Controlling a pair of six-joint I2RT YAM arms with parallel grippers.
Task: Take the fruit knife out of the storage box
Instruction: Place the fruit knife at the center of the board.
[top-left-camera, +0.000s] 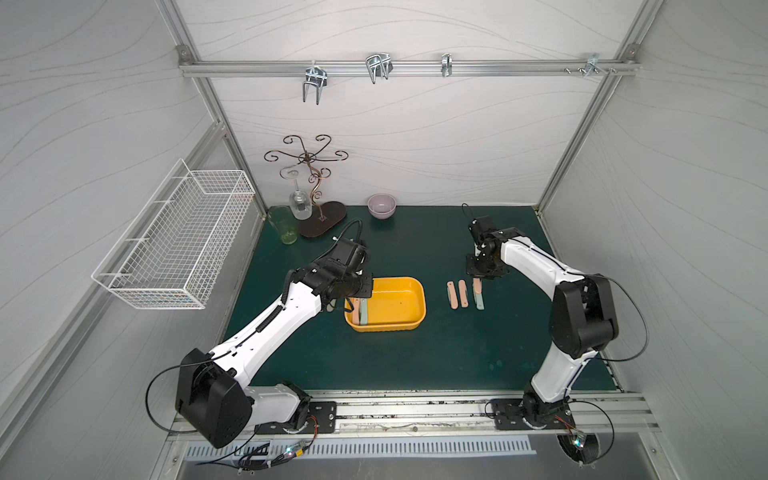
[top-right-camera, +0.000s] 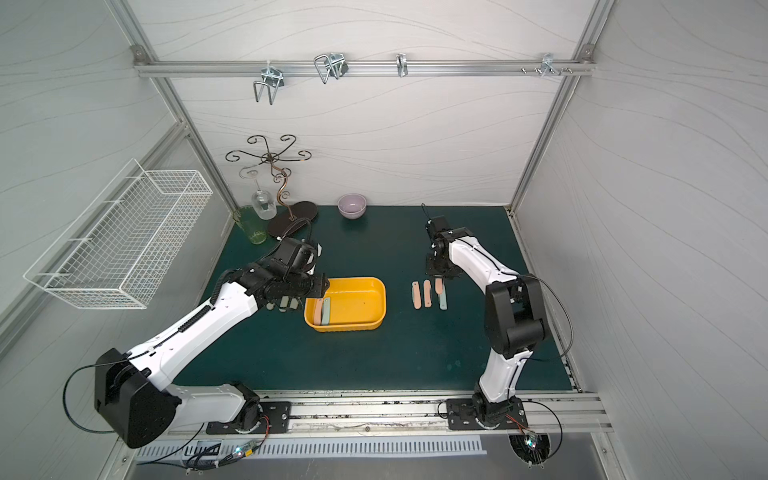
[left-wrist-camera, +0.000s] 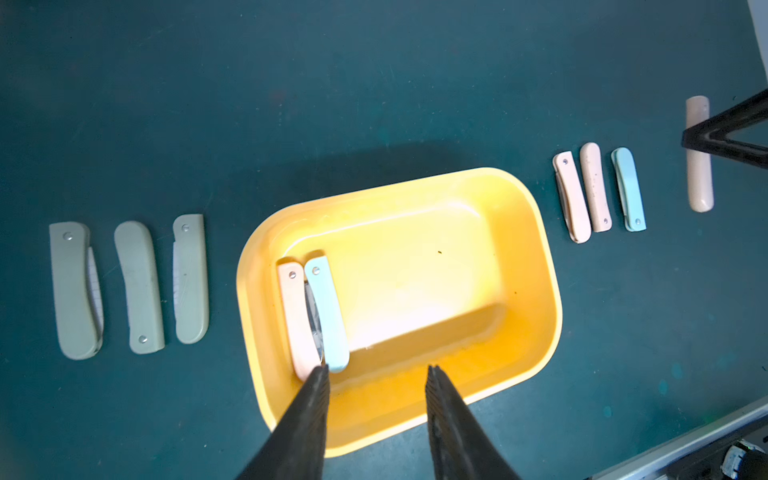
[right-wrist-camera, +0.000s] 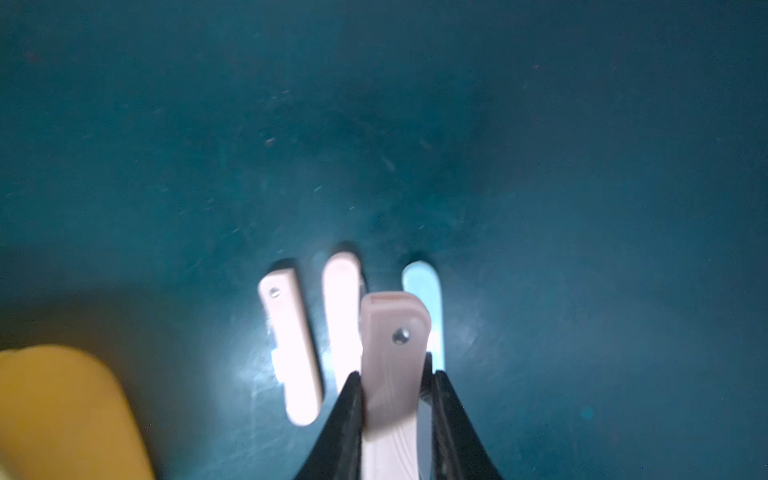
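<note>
The pink knife in my right gripper goes past the row's blue knife next and down for release there, since the bare mat beyond that blue knife is empty.
The yellow storage box (top-left-camera: 422, 303) (left-wrist-camera: 548, 291) sits mid-mat. Inside, against its left wall, lie a pink fruit knife (left-wrist-camera: 297, 320) and a pale blue one (left-wrist-camera: 328, 311), both folded and side by side. My left gripper (left-wrist-camera: 378, 370) hovers open over the box's near end with nothing between its fingers; one fingertip (left-wrist-camera: 321, 374) is near the ends of the two knives. To the right of the box, my right gripper (right-wrist-camera: 395, 376) is shut on another pink folded knife (right-wrist-camera: 395, 332) (top-left-camera: 477, 286), held just above the mat.
Three knives (top-left-camera: 452, 296) (top-left-camera: 463, 293) (top-left-camera: 480, 302) lie in a row right of the box, under the right gripper. Three grey-green knives (left-wrist-camera: 139, 286) lie left of the box. At the back stand a purple bowl (top-left-camera: 381, 205), a glass rack (top-left-camera: 322, 220) and a green glass (top-left-camera: 284, 226).
</note>
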